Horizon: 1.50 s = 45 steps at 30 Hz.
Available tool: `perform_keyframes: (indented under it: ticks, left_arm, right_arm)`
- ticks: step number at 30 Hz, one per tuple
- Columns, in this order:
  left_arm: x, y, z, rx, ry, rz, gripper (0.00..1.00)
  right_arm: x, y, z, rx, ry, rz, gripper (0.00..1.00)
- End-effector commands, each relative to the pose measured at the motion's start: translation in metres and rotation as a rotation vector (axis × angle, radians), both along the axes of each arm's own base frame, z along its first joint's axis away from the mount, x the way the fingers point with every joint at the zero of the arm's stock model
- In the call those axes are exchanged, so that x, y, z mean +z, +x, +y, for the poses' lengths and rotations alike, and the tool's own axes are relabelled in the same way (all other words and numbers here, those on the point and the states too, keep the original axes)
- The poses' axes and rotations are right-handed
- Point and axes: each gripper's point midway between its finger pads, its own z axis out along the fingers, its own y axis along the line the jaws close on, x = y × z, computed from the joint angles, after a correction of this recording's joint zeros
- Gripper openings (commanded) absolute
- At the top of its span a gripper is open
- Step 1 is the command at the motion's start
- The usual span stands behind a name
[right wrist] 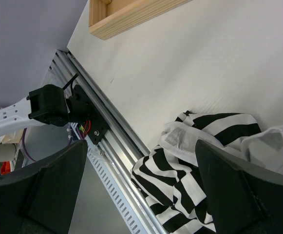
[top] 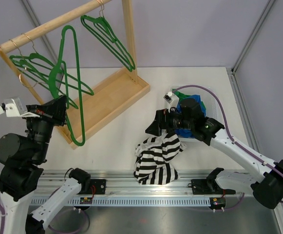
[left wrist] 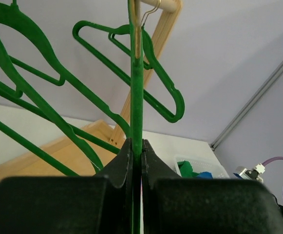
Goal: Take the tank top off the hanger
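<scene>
My left gripper will move outward to the rack's wooden bar and bring the hanger's hook onto it, because the tank top is already lying on the table.
The black-and-white striped tank top (top: pixel 156 158) lies crumpled on the table at the front edge, part of it hanging over the rail; it also shows in the right wrist view (right wrist: pixel 214 161). My left gripper (top: pixel 58 109) is shut on a bar of a bare green hanger (top: pixel 72 87) in front of the wooden rack; the left wrist view shows the jaws closed on that bar (left wrist: pixel 137 97). My right gripper (top: pixel 152 127) is open just above the top end of the tank top, its fingers (right wrist: pixel 48 185) wide apart and holding nothing.
The wooden rack (top: pixel 109 92) stands at the back left with other green hangers (top: pixel 109 39) on its rail. A white basket (top: pixel 207 105) of blue and green clothes sits behind the right arm. A metal rail (top: pixel 131 187) runs along the table's front edge.
</scene>
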Motion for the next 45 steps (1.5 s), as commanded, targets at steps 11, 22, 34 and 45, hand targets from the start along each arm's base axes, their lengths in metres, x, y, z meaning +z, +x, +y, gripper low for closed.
perform_keyframes:
  ticks: [11, 22, 34, 45]
  left_arm:
    - [0.004, 0.041, 0.017, 0.217, 0.018, 0.346, 0.0]
    - [0.04, 0.103, 0.032, 0.485, 0.124, 0.402, 0.0]
    - [0.064, 0.14, 0.067, 0.77, 0.151, 0.36, 0.0]
    - [0.007, 0.182, 0.094, 0.709, 0.118, 0.495, 0.0]
  right_arm:
    - [0.036, 0.011, 0.009, -0.005, 0.064, -0.076, 0.99]
    - [0.038, 0.009, 0.008, -0.003, 0.066, -0.083, 1.0]
    - [0.023, 0.006, 0.0, -0.015, 0.012, -0.061, 0.99]
    - [0.008, 0.013, 0.008, -0.023, 0.006, -0.003, 0.99]
